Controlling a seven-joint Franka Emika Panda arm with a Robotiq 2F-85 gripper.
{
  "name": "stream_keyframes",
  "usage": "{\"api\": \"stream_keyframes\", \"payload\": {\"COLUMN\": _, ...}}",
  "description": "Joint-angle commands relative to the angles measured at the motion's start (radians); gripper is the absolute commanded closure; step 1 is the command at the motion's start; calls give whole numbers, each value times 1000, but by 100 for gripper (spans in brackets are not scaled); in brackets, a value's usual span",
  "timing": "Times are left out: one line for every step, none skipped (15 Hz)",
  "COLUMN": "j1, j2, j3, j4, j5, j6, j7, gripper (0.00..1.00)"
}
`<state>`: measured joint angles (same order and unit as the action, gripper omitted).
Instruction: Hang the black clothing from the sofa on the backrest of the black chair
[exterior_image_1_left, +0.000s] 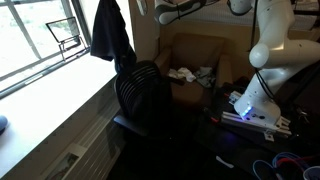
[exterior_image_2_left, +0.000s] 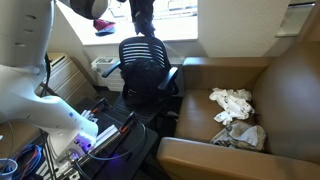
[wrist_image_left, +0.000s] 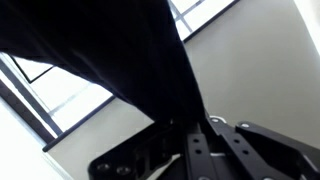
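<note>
I will first turn my gripper and shift it toward the sofa, then open it, to get the black clothing (exterior_image_1_left: 110, 35) from the window side over the backrest's top edge.
The black clothing (exterior_image_1_left: 110, 35) hangs in the air just above the backrest of the black chair (exterior_image_1_left: 140, 92). It shows in both exterior views, and its lower end (exterior_image_2_left: 144, 18) is close over the chair's top edge (exterior_image_2_left: 143, 62). In the wrist view the cloth (wrist_image_left: 100, 50) fills the upper left and runs into my gripper (wrist_image_left: 185, 125), which is shut on it. The gripper itself sits at or beyond the top edge of both exterior views. The brown sofa (exterior_image_2_left: 275, 95) stands beside the chair.
White cloths (exterior_image_2_left: 233, 100) and a second crumpled pile (exterior_image_2_left: 245, 135) lie on the sofa seat, and the white cloths also show in an exterior view (exterior_image_1_left: 190, 75). The robot base (exterior_image_1_left: 250, 105) stands on a cluttered stand with cables (exterior_image_2_left: 85, 135). A window (exterior_image_1_left: 40, 35) and its sill run beside the chair.
</note>
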<state>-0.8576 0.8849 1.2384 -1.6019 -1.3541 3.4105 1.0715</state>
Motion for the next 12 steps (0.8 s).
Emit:
{"api": "stream_keyframes", "payload": {"j1": -72, "j2": 28, "j3": 24, "j4": -84, "j5": -51, "j6": -77, "j7": 2, "gripper": 99}}
{"api": "stream_keyframes", "payload": {"j1": -94, "j2": 26, "j3": 25, "j4": -104, "j5": -49, "j6": -109, "j7": -8, "gripper": 99}}
{"api": "stream_keyframes", "payload": {"j1": -118, "j2": 17, "j3": 28, "j4": -126, "j5": -38, "j6": -159, "j7": -14, "gripper": 99}}
{"api": "stream_keyframes", "payload": {"j1": -145, "j2": 15, "j3": 40, "j4": -150, "j5": -23, "j6": -211, "j7": -29, "gripper": 99}}
{"api": "stream_keyframes", "payload": {"j1": -166, "j2": 7, "j3": 48, "j4": -166, "j5": -5, "j6": -266, "j7": -46, "gripper": 99}}
{"api": "stream_keyframes", "payload": {"j1": -199, "j2": 8, "j3": 79, "j4": -202, "j5": 22, "j6": -340, "j7": -87, "gripper": 99}}
{"api": "stream_keyframes", "payload": {"j1": -227, "j2": 17, "j3": 113, "j4": -226, "j5": 59, "j6": -415, "j7": -137, "gripper": 99}}
{"api": "stream_keyframes", "payload": {"j1": -246, "j2": 14, "j3": 140, "j4": -235, "j5": 94, "j6": -490, "j7": -183, "gripper": 99}}
{"api": "stream_keyframes", "payload": {"j1": -266, "j2": 18, "j3": 178, "j4": -245, "j5": 144, "j6": -577, "j7": -241, "gripper": 99}}
{"api": "stream_keyframes", "payload": {"j1": -284, "j2": 14, "j3": 220, "j4": -253, "j5": 209, "j6": -666, "j7": -292, "gripper": 99}}
{"api": "stream_keyframes", "payload": {"j1": -294, "j2": 1, "j3": 249, "j4": -251, "j5": 271, "j6": -749, "j7": -332, "gripper": 99}}
{"api": "stream_keyframes", "payload": {"j1": -301, "j2": -9, "j3": 278, "j4": -238, "j5": 328, "j6": -836, "j7": -368, "gripper": 99}}
